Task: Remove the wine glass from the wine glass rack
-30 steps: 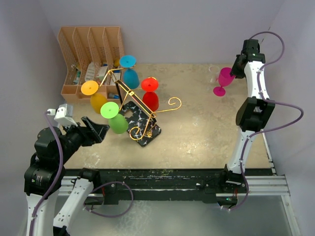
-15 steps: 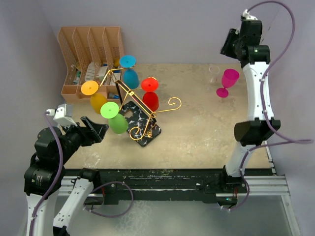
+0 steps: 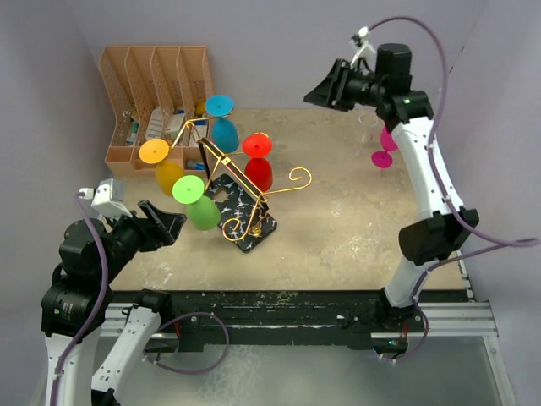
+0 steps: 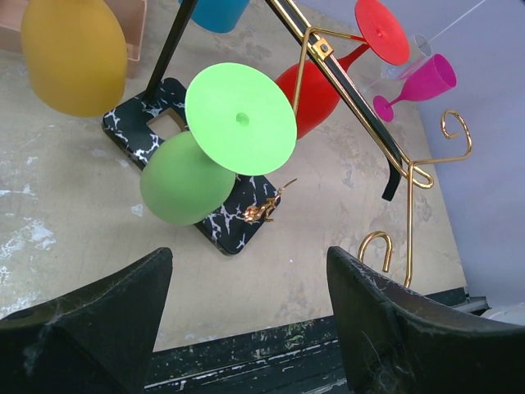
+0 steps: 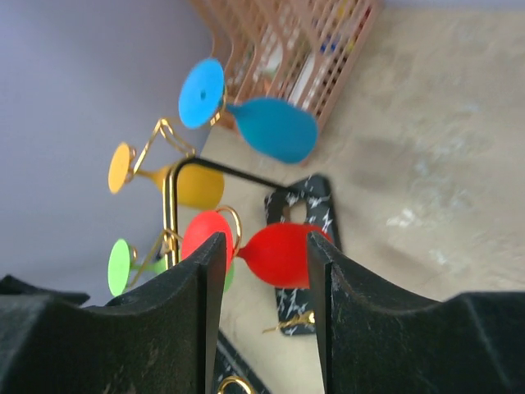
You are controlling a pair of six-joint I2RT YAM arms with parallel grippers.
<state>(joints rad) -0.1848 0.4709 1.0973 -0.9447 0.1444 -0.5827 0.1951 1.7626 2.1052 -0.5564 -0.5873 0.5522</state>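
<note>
The right gripper moves back and to its left in the top view next, onto the rim of the red glass's foot, which sticks out clear there.
The wine glass rack is a gold wire stand on a black marble-look base at mid-table. Blue, yellow, green and red wine glasses hang upside down from its arms. A magenta glass stands on the table at the back right, partly behind my right arm. My right gripper is open and empty, held high and facing the rack; the red glass shows between its fingers but far off. My left gripper is open and empty, just left of the green glass.
An orange-brown slotted file organiser stands at the back left, behind the rack. A small clear glass stands by the magenta one. Walls close in on the left, back and right. A black rail runs along the near edge.
My right arm has risen from beside the magenta glass and swung left, so its gripper now faces the rack. The magenta glass stays on the table. My left arm has not moved.
</note>
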